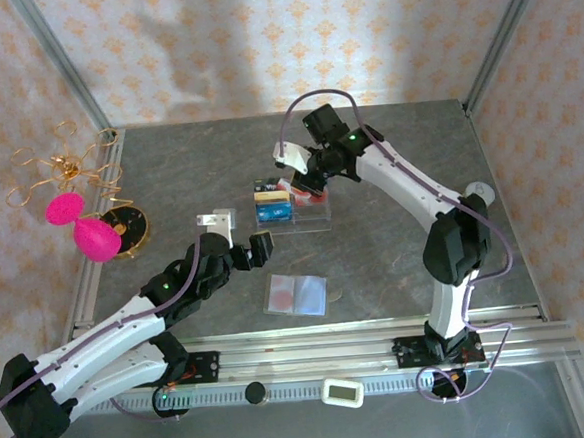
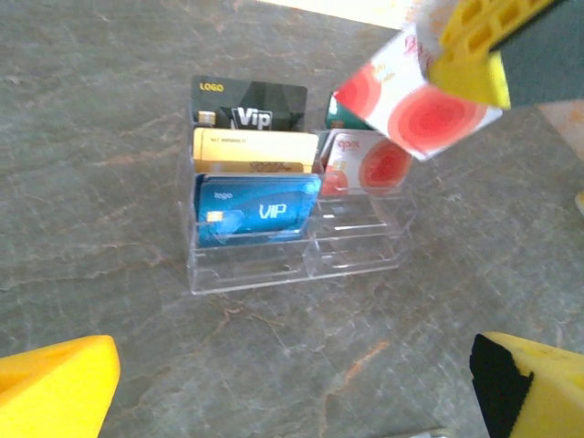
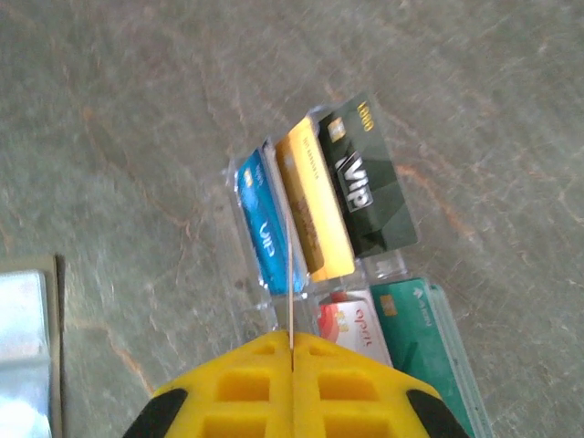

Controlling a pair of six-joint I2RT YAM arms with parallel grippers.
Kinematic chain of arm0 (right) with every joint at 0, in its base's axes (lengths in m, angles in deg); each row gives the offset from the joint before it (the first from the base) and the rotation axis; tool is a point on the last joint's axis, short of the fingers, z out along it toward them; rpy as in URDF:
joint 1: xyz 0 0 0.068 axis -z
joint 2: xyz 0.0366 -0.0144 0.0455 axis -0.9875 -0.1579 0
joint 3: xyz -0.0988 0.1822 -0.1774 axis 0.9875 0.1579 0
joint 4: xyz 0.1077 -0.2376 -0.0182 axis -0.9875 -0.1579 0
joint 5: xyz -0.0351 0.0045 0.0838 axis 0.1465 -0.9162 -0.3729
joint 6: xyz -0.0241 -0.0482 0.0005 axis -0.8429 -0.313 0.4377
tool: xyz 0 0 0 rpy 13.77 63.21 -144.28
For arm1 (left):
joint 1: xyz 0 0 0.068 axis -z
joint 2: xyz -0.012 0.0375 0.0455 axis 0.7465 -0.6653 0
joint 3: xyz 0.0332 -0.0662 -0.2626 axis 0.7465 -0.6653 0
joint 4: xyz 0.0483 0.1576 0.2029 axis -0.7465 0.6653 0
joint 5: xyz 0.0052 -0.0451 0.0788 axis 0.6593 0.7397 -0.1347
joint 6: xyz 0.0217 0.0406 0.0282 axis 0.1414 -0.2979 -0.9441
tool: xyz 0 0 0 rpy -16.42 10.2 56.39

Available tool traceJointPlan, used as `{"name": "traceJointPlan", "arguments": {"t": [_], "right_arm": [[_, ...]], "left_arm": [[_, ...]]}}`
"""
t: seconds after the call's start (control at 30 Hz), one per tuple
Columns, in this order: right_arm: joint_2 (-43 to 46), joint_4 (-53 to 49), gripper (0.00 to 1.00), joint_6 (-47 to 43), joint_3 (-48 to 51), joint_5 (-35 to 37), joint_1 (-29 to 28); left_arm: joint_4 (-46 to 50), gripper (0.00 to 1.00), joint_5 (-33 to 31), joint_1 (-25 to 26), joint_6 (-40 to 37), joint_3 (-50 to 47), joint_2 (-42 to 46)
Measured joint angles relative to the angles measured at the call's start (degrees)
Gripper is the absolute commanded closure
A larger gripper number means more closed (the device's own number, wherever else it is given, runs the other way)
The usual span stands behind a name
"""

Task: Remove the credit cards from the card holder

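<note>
The pale credit card and the red-blotched card in the clear acrylic tray show the same round blotches. I need to lower my right gripper over the card in the tray and release the pale credit card.
The card holder (image 1: 295,293) lies opened flat on the grey table, pale lining up, between the two arms; its edge also shows at the left of the right wrist view (image 3: 22,351). My right gripper (image 1: 305,183) hovers over the clear acrylic tray (image 1: 293,211), shut on a pale credit card with round red blotches (image 2: 415,100), seen edge-on (image 3: 290,265) in its own view. In the tray stand a blue card (image 2: 255,212), a yellow card, a black card, another red-blotched card (image 2: 370,164) and a green one. My left gripper (image 2: 292,401) is open and holds nothing, high over bare table in front of the tray.
Pink balloon-like shapes (image 1: 84,225), gold wire hooks (image 1: 63,167) and a round gold-rimmed disc (image 1: 129,228) crowd the left table edge. A small white device (image 1: 342,392) sits on the front rail. Metal frame posts rise at the back corners.
</note>
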Motion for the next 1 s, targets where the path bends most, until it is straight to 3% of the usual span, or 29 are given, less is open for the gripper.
{"name": "traceJointPlan", "arguments": {"t": [0.4,1.0], "right_arm": [[-2.8,-3.6,1.00,-12.2,-0.8,1.0,1.9],[-7.8,-3.8,1.00,-17.3,-1.6,4.1,4.5]], "left_arm": [[-1.7,0.01,-3.9,-0.9,-3.9,0.0,-3.0],[-2.2,0.01,-4.7,-1.5,-4.3,1.7,-8.2]]}}
